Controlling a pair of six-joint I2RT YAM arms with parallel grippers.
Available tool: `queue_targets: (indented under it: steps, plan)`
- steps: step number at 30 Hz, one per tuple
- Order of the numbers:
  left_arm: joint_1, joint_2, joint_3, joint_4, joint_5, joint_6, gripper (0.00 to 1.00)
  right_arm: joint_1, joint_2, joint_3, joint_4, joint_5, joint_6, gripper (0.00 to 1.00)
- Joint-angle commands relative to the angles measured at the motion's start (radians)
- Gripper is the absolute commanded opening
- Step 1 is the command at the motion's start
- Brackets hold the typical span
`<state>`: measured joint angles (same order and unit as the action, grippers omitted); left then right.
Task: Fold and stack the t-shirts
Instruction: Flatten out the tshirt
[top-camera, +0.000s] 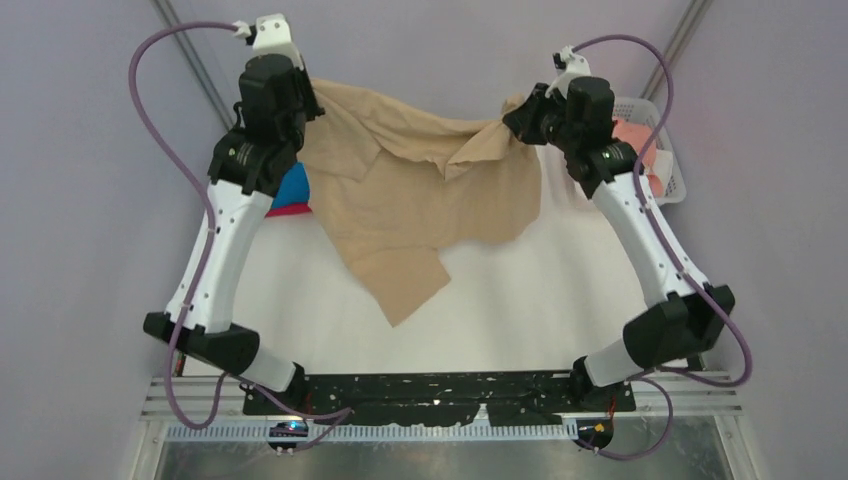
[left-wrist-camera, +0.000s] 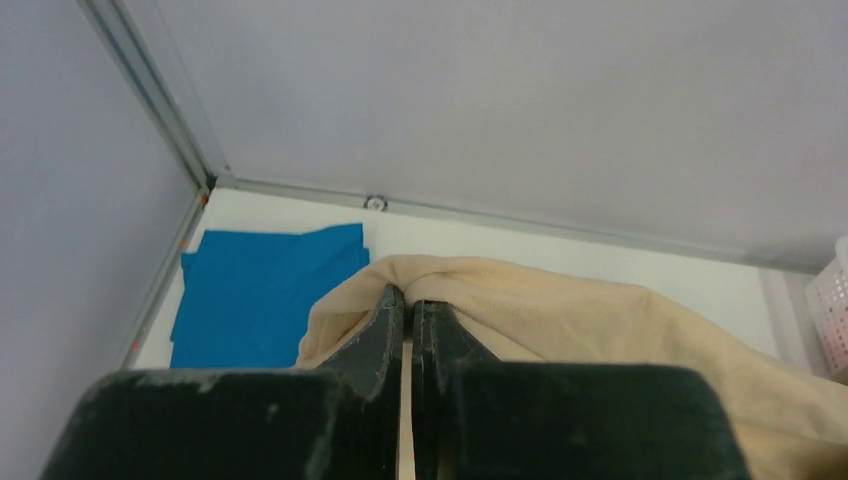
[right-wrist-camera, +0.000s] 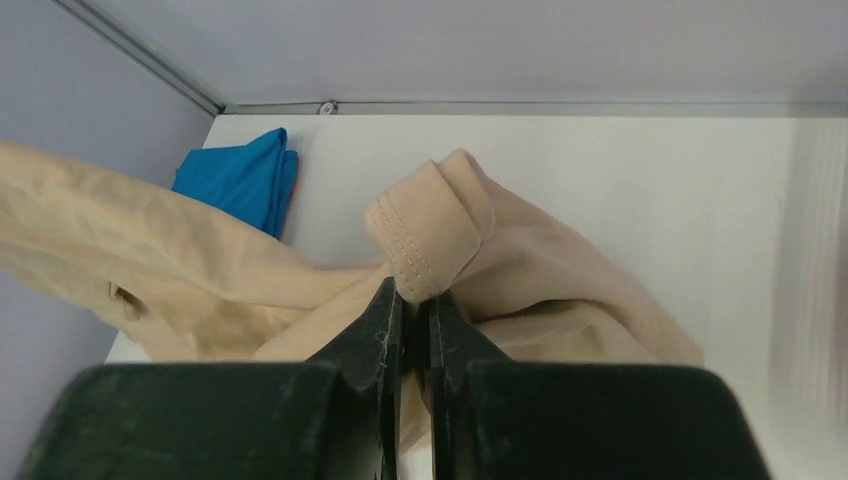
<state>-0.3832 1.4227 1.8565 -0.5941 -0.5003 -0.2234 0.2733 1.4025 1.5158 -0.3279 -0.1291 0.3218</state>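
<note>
The shirt still hangs raised. It goes down and back toward my base to the middle of the bare tabletop (top-camera: 553, 243) next, and my right gripper releases it.
The tan-beige t-shirt (top-camera: 420, 190) hangs spread between both grippers above the far half of the table, its lower part draping down toward the white surface. My left gripper (top-camera: 308, 102) is shut on the shirt's left upper edge, and cloth (left-wrist-camera: 560, 310) bulges over the closed fingertips (left-wrist-camera: 408, 295). My right gripper (top-camera: 515, 118) is shut on the right upper edge, pinching a stitched hem (right-wrist-camera: 425, 235) at the tips (right-wrist-camera: 415, 295). A folded bright blue t-shirt (top-camera: 293, 187) lies at the far left on a magenta-red one (top-camera: 290, 211).
A white mesh basket (top-camera: 672, 160) stands at the far right behind the right arm, with salmon pink cloth (top-camera: 632, 135) inside. Grey walls close in the back and both sides. The folded blue shirt (left-wrist-camera: 265, 295) sits close to the left wall.
</note>
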Motion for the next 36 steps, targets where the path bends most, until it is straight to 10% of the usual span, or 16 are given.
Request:
queue_targets:
  steps: [1,6,19,22,23,25,29,36]
  plan:
    - [0.032,0.084,0.358,-0.097,0.104,0.044,0.00,-0.044,0.098,0.334,0.059,-0.182,0.029,0.05]
    - [0.032,-0.010,0.290,-0.057,0.103,0.072,0.00,-0.061,0.116,0.417,-0.006,-0.189,0.024,0.05]
    - [0.021,-0.368,-0.868,0.021,0.329,-0.267,0.00,-0.063,-0.257,-0.488,-0.102,0.041,0.092,0.15]
    - [-0.013,-0.380,-1.015,-0.006,0.332,-0.352,0.00,-0.063,-0.325,-0.595,-0.231,0.234,0.088,0.33]
    - [-0.019,-0.381,-1.042,-0.018,0.339,-0.363,0.05,-0.063,-0.326,-0.606,-0.251,0.298,0.082,0.49]
    - [-0.026,-0.397,-1.069,-0.060,0.342,-0.390,0.49,-0.064,-0.312,-0.622,-0.305,0.368,0.070,0.69]
    - [-0.049,-0.473,-1.099,-0.061,0.315,-0.385,0.96,-0.063,-0.286,-0.659,-0.327,0.438,0.061,0.88]
    - [-0.052,-0.572,-1.139,-0.148,0.345,-0.421,1.00,-0.062,-0.447,-0.688,-0.318,0.478,0.066,0.95]
